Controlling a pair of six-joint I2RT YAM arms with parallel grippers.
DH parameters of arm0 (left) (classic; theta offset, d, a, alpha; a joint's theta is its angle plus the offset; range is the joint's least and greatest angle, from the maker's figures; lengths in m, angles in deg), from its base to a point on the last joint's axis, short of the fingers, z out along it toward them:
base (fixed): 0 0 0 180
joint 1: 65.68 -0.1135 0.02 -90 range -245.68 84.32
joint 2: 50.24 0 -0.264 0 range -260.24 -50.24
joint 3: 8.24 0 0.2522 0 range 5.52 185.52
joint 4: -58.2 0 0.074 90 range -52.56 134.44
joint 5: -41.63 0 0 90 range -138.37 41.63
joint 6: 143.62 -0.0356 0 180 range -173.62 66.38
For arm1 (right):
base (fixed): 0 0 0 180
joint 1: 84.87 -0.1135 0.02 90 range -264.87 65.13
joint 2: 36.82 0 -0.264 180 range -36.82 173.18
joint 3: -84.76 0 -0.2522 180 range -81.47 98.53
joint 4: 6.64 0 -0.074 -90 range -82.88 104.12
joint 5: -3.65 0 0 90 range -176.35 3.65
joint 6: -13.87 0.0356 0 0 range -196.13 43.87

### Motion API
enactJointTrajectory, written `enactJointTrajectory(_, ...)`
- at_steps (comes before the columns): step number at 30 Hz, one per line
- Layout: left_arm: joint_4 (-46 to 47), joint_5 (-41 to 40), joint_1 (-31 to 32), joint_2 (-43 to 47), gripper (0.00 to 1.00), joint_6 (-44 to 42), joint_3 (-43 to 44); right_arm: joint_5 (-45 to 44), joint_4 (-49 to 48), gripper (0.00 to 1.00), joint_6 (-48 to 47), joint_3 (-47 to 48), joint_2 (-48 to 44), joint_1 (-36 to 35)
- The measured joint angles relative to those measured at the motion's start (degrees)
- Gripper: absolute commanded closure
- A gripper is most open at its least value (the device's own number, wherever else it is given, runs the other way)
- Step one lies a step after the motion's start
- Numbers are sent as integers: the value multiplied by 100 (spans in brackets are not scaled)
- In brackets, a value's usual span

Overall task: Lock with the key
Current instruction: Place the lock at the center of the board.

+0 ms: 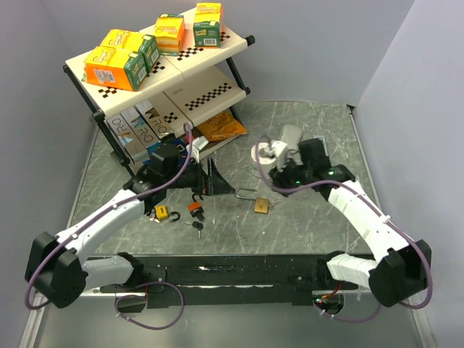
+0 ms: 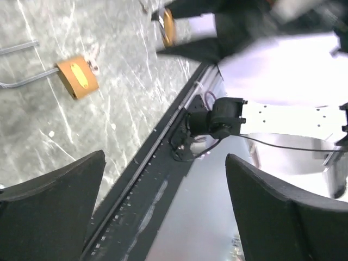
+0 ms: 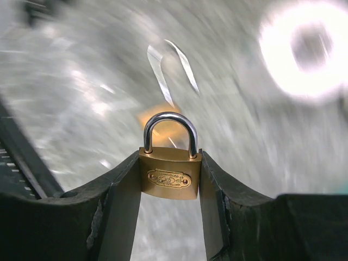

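Bare tabletop lies below my right gripper and to its right in the top view, so I will carry the padlock that way and down to release it there.
My right gripper (image 3: 170, 179) is shut on a small brass padlock (image 3: 170, 176), gripping its body from both sides, with its silver shackle pointing up and closed. In the top view the right gripper (image 1: 278, 161) hovers above the table right of centre. My left gripper (image 2: 163, 212) is open and empty, and in the top view (image 1: 214, 181) it sits at mid-table. A second brass padlock (image 1: 262, 206) with a long shackle lies on the table and also shows in the left wrist view (image 2: 79, 78). A small key (image 1: 197, 225) lies near the front.
A yellow padlock (image 1: 162, 212) lies left of the key and an orange padlock (image 1: 196, 209) just behind it. A white tape roll (image 1: 261, 154) sits beside the right gripper. A shelf rack (image 1: 210, 90) with boxes stands at the back left. The black base rail (image 1: 232, 274) runs along the near edge.
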Motion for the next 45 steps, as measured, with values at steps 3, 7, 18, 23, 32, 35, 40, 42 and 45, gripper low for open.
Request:
enactJointTrajectory(3,-101,-153,7,308,4,-334,0,-140,269,71,157,-227,7,898)
enactJointTrajectory(7,-125,-376,7,678,4,-876,0,-420,719,73,350,-378,238,1867)
enactJointTrajectory(18,-31,-715,7,1239,4,-1952,-55,-883,1023,78,1185,-188,1825,2688)
enactJointTrajectory(23,-90,-730,7,1246,4,-2208,-55,-1172,962,76,1499,26,2570,2966)
enactJointTrajectory(32,-74,-813,7,1248,4,-2345,-55,-1416,817,61,1805,50,2752,3051)
enactJointTrajectory(35,-74,-815,7,1248,4,-2345,-55,-1504,728,59,1858,50,2769,3053)
enactJointTrajectory(40,-74,-813,7,1248,4,-2345,-55,-1528,671,48,1958,55,2874,3053)
enactJointTrajectory(42,-76,-813,7,1248,4,-2345,-55,-1530,671,42,1987,74,2933,3053)
enactJointTrajectory(45,-81,-813,7,1248,4,-2343,-55,-1550,669,30,2028,111,2997,3053)
